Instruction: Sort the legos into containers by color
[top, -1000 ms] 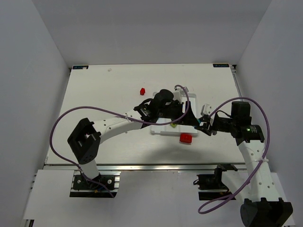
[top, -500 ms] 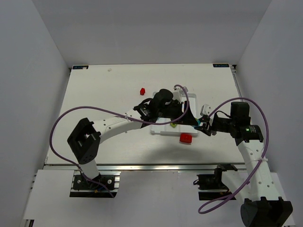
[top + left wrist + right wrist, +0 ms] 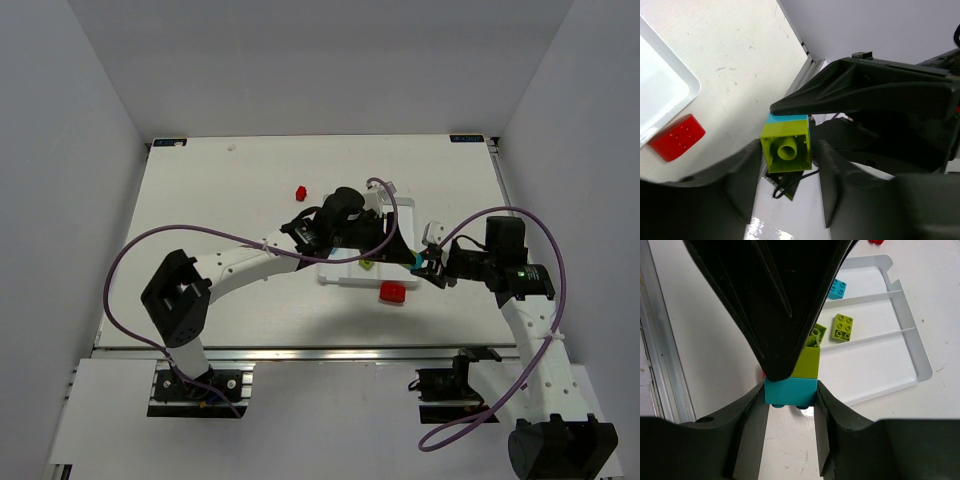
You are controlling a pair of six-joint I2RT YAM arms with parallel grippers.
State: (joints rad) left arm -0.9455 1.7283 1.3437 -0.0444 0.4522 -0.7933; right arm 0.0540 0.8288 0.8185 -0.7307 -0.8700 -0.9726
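I will move my right gripper left in the top view, over the tray's section with the cyan brick, to release its cyan brick there, as the colors match.
My right gripper (image 3: 790,405) is shut on a cyan brick (image 3: 790,390) that has a lime brick (image 3: 809,362) stacked on it. It holds them above the table, just off the near right corner of the white tray (image 3: 920,365). My left gripper (image 3: 787,155) reaches in from the other side. Its fingers are closing around the lime brick (image 3: 786,147). From above, both grippers meet (image 3: 412,260) at the tray (image 3: 345,277). In the tray lie a cyan brick (image 3: 837,288) and two lime bricks (image 3: 843,327).
A large red brick (image 3: 392,292) lies on the table just in front of the tray and also shows in the left wrist view (image 3: 677,137). A small red brick (image 3: 301,190) lies on the table behind and left of the tray. The table's near metal rail (image 3: 300,350) is close.
Both grippers stay close together at the stacked bricks. The left wrist has shifted slightly; the bricks on the table and in the tray have not moved.
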